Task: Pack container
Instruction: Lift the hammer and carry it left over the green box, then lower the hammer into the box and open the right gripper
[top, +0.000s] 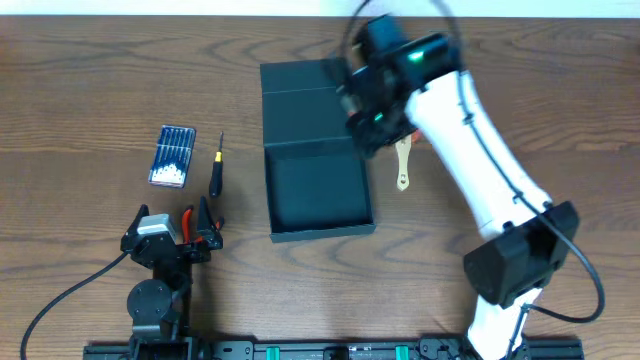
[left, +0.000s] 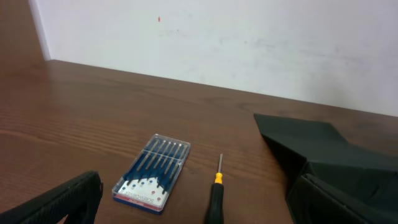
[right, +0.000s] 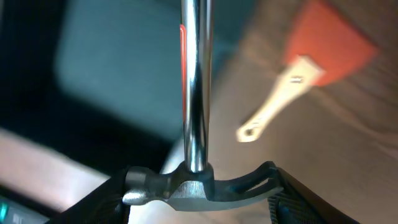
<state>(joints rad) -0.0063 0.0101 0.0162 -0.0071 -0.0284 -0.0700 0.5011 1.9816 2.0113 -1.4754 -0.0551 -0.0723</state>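
Next I will move my right gripper back and to the left in the overhead view, then lower the hammer into the empty box onto the box's bottom.
The container, a dark teal-black square box, stands open at mid-table with its flap lid folded back. It also shows in the left wrist view and as a dark blur in the right wrist view. My right gripper hovers over the box's back right edge. In the right wrist view it is shut on the steel head of a hammer with a chrome shaft. My left gripper rests wide open and empty at the front left, well short of the box.
A brush with a pale wooden handle and red head lies right of the box. A black-handled screwdriver and a blue case of white-tipped bits lie left of it. Something red sits by the left gripper.
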